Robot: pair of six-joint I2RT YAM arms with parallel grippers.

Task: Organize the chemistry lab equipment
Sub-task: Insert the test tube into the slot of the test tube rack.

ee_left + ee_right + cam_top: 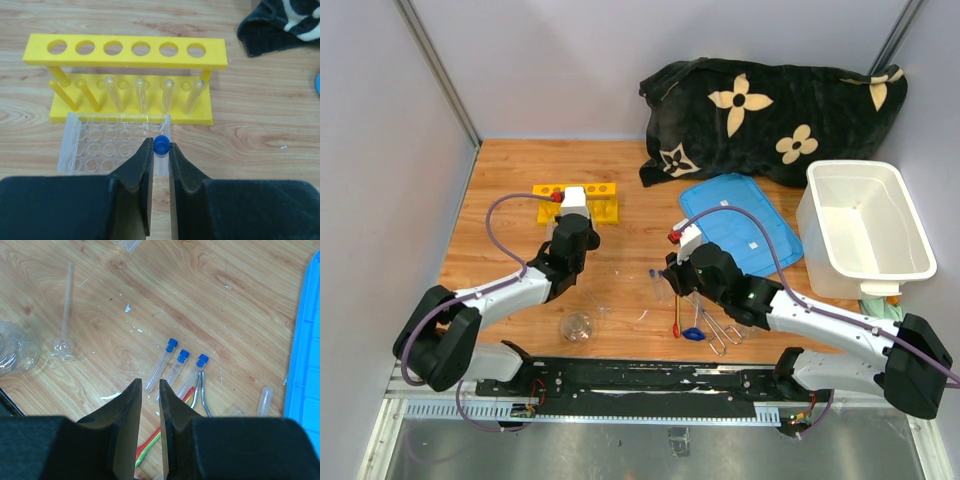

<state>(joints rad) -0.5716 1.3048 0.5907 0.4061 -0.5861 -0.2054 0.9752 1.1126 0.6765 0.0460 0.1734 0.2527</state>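
My left gripper is just above the empty holes of the clear test tube rack's end column (156, 134), so next it should go down and release the blue-capped test tube upright in one of them.
My left gripper (161, 145) is shut on a blue-capped test tube (161, 162), held just in front of the yellow tube rack (125, 50). Several clear tubes (141, 94) stand in that rack. My right gripper (150, 385) hovers open and holds nothing, above three blue-capped test tubes (176, 369) that lie side by side on the table. Metal tongs (202, 395) and the red-handled spatula (150, 440) lie just beside and under them. A glass funnel (65, 315) and a round flask (15, 350) lie to the left.
A clear test tube rack lies against the yellow rack's front. The blue lid (740, 225) lies right of centre, with the white tub (868, 225) at the far right. The flowered black cloth (770, 110) is bunched at the back.
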